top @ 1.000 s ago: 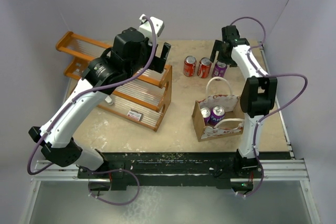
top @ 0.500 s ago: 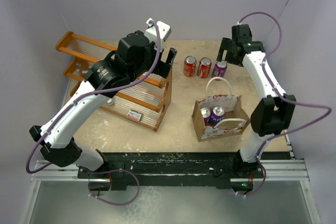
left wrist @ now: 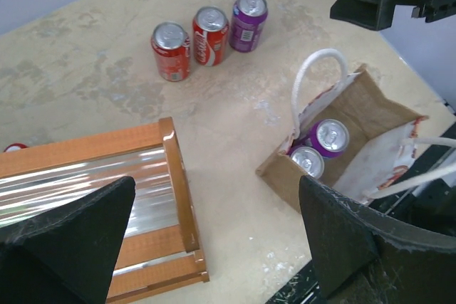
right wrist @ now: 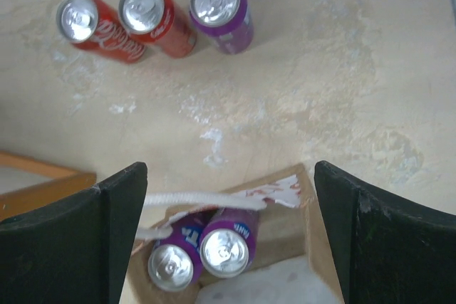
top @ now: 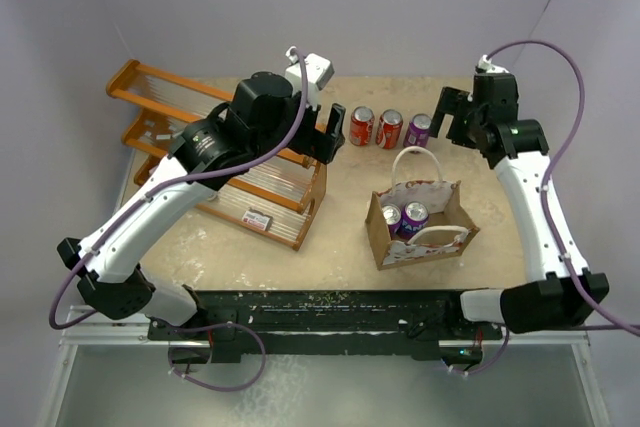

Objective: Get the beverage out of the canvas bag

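My right gripper should move back and down into the canvas bag next, onto the inner purple can, because the empty space beside the inner purple can [top: 414, 218] [right wrist: 226, 249] leaves room for my fingers.
The canvas bag [top: 377, 237] stands right of centre, its white handles up. Two purple cans [top: 414, 214] stand in its left end; they also show in the left wrist view [left wrist: 330, 137] and the right wrist view [right wrist: 224, 250]. My right gripper [top: 455, 119] is open and empty, high above the bag's far edge [right wrist: 285, 222]; its fingertips [right wrist: 228, 240] straddle the bag from above. My left gripper [top: 325, 130] is open and empty, high over the table between the rack and the bag [left wrist: 363, 97], with its jaws [left wrist: 214, 247] wide apart.
Two red cans [top: 361, 127] and one purple can [top: 419, 130] stand in a row on the table behind the bag. A wooden rack with clear slats [top: 250, 172] fills the left side. A small red-and-white item [top: 258, 217] lies at its front.
My right arm has swung out to the right and its gripper has moved from over the row of cans toward the bag. My left gripper has moved right and slightly nearer.
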